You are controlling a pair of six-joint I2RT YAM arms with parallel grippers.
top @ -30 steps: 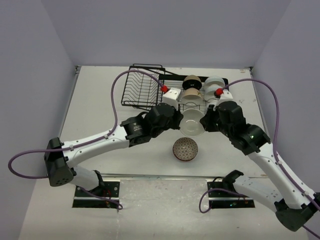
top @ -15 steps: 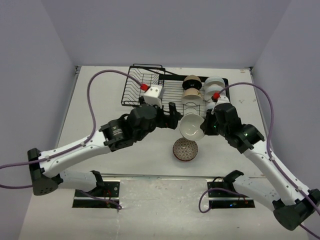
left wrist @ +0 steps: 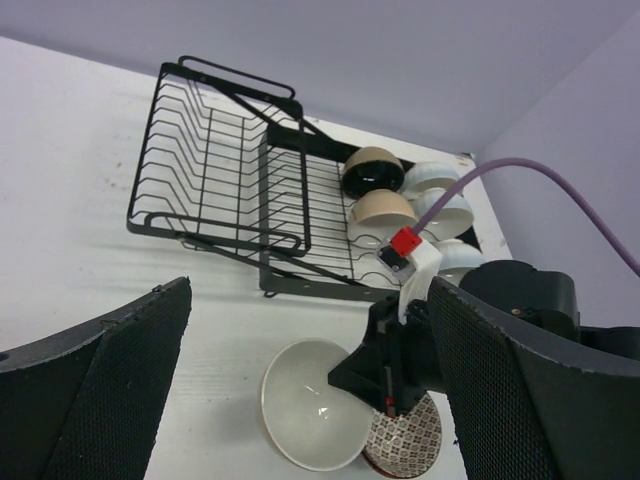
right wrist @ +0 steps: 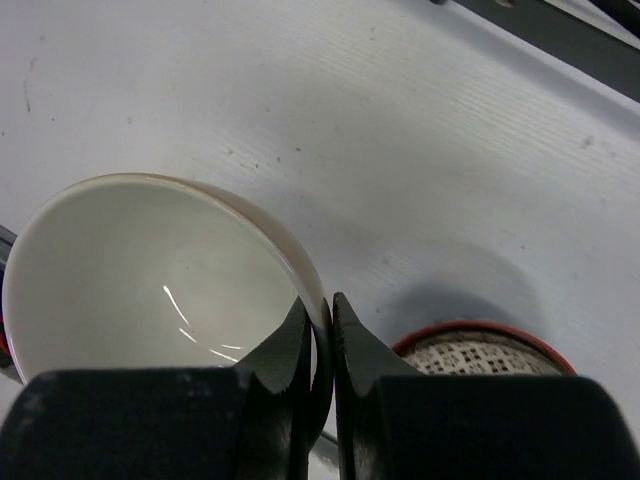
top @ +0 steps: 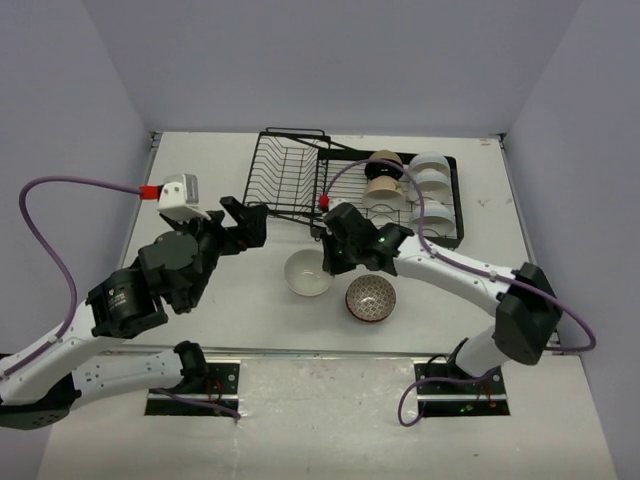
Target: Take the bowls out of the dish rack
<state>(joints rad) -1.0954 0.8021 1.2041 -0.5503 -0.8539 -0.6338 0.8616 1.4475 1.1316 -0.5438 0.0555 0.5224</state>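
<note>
My right gripper will go down to the left in the top view and let go of the white bowl, because the tabletop below the gripper on that side is clear.
My right gripper (top: 326,262) is shut on the rim of a plain white bowl (top: 307,273), one finger inside and one outside (right wrist: 328,312). That white bowl (right wrist: 150,270) hangs tilted low over the table, just left of a net-patterned bowl (top: 371,298) with a red rim (right wrist: 480,350). My left gripper (top: 243,220) is open and empty, well left of both bowls (left wrist: 310,290). The black dish rack (top: 285,178) stands behind. Its right section holds beige bowls (top: 383,178) and white bowls (top: 432,190).
The rack's left basket (left wrist: 215,150) holds nothing. The right arm (top: 450,268) reaches across in front of the rack. A purple cable (left wrist: 540,195) loops over the right wrist. Grey walls close in the table on the left, back and right.
The left gripper opened, let go of the white bowl and drew back to the left. The right gripper carried the bowl left and down, beside the patterned bowl.
</note>
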